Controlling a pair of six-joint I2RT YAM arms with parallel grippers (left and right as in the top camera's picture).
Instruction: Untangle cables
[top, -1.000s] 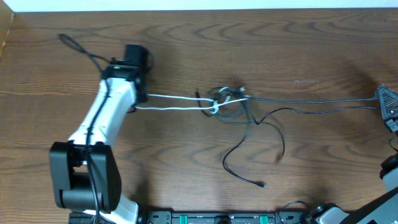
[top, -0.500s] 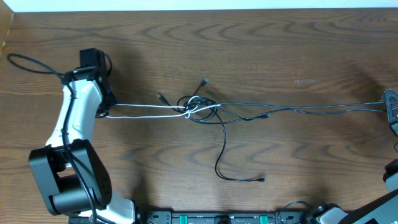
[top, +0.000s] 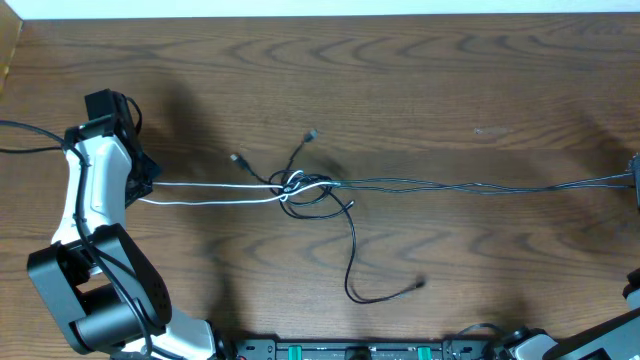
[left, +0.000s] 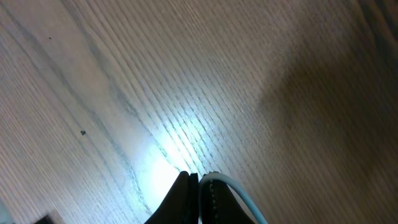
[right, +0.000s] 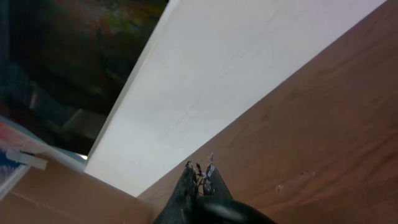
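I will move my left gripper to the right in the overhead view toward the knot (top: 297, 187), so the taut white cable goes slack, and then release it.
In the overhead view the cables meet in a tight knot (top: 297, 187) left of the table's middle. A white cable (top: 210, 192) runs doubled and taut from the knot to my left gripper (left: 198, 179), which is shut on it; the cord (left: 239, 194) curves out beside the fingertips. Black cables (top: 480, 185) stretch from the knot to the right edge, where my right gripper (right: 200, 169) is shut on thin black strands. One loose black tail (top: 352, 255) loops toward the front. Two short ends with plugs (top: 313, 132) stick up behind the knot.
My left arm (top: 95, 190) stands at the far left, its own thick black wire (top: 30, 125) trailing off the edge. A black rail (top: 350, 351) lines the front edge. A white wall strip (top: 320, 8) borders the back.
My left arm has swung left, dragging the white cable and the knot leftward. The right gripper has moved slightly farther right. The black cables are straighter and the loose tail has shifted.
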